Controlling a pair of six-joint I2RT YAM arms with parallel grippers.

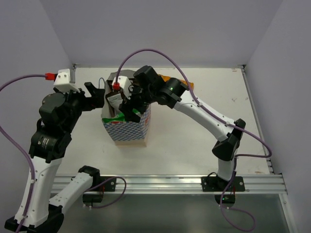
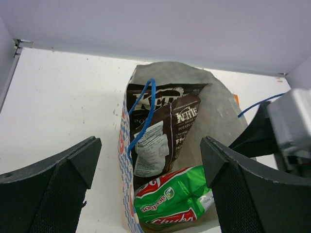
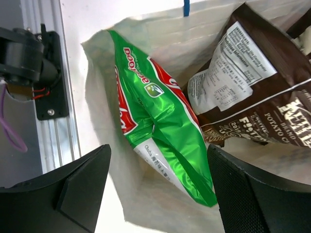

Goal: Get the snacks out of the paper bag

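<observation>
My right gripper should next move down into the bag's opening and close on the green packet's middle (image 3: 168, 135) beside its white part, because its open fingers straddle it.
The paper bag (image 1: 130, 130) stands upright mid-table, blue-and-white checked, its mouth open. Inside lie a green-and-white chip packet (image 2: 175, 201) and two dark brown packets (image 2: 187, 121), with a blue string handle (image 2: 146, 111) across them. An orange packet (image 1: 166, 77) lies on the table behind the bag, mostly hidden by the right arm. My left gripper (image 2: 150, 145) is open just left of the bag's mouth (image 1: 98, 95), holding nothing. My right gripper (image 1: 130, 110) hangs open over the mouth. Its jaws (image 3: 158, 153) straddle the green packet (image 3: 160, 121) without gripping, a brown packet (image 3: 252, 82) beside it.
An aluminium rail (image 1: 165, 183) with the arm bases runs along the near edge. White walls close the back and both sides. Purple cables (image 1: 146, 51) loop above the arms. The right wrist's body (image 2: 291, 126) sits close to the left gripper's right finger.
</observation>
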